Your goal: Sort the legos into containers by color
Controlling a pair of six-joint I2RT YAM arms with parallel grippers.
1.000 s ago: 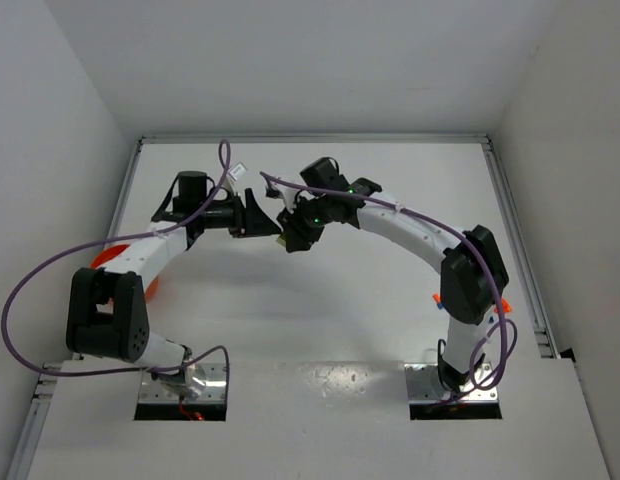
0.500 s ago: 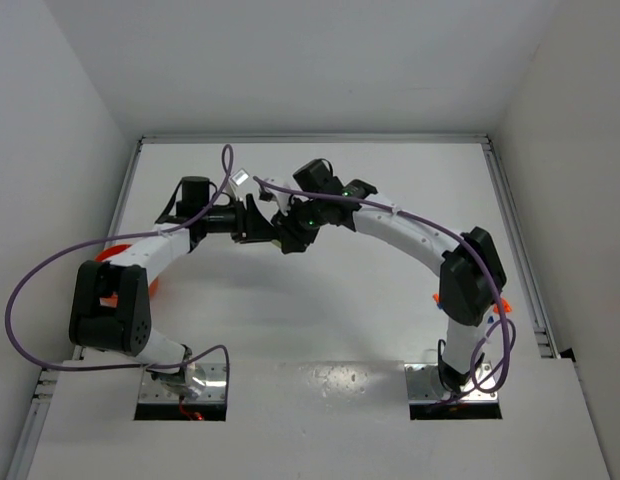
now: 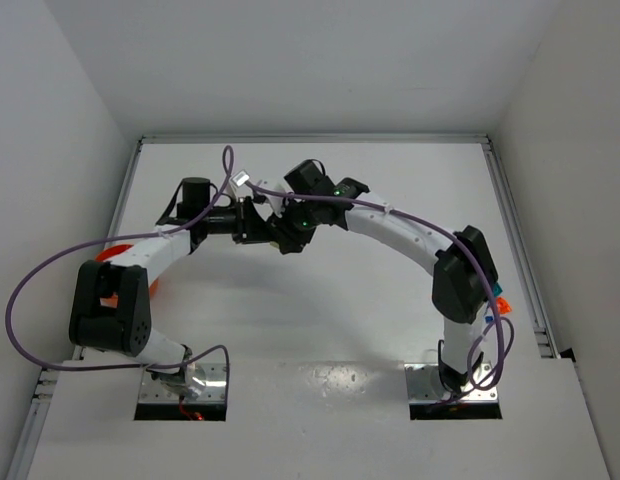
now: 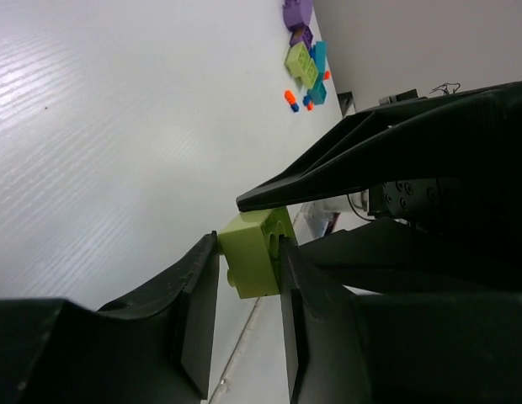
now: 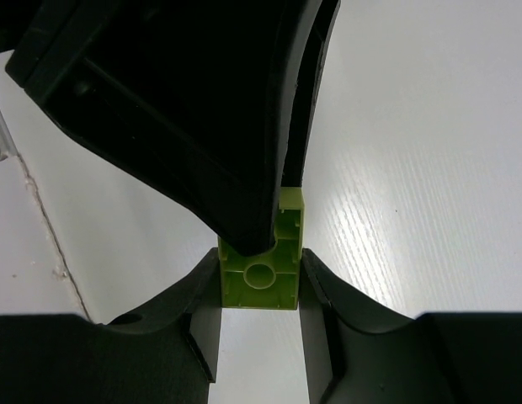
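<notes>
The orange bowl [image 3: 108, 253] lies below my left gripper and to its left in the top view, so I need to swing down over it next and release the lego inside.
A lime green lego [image 4: 254, 255] hangs in the air between both grippers above the table's middle back. My left gripper [image 4: 248, 246] has a finger pressed on each side of it. My right gripper [image 5: 261, 265] clamps the same lego [image 5: 263, 278] from the other way, with its hollow underside facing the right wrist camera. In the top view the two grippers meet fingertip to fingertip, left [image 3: 267, 227] and right [image 3: 282, 236], and hide the lego. The orange bowl [image 3: 108, 253] lies at the left, mostly under the left arm.
A small pile of purple, lime, teal and orange legos [image 4: 304, 61] lies far off on the table in the left wrist view. Orange and teal bits [image 3: 497, 301] show beside the right arm's elbow. White walls enclose the table.
My left gripper has moved right and my right gripper slightly left until they met. The left fingers now sit on the lime lego that the right gripper holds.
</notes>
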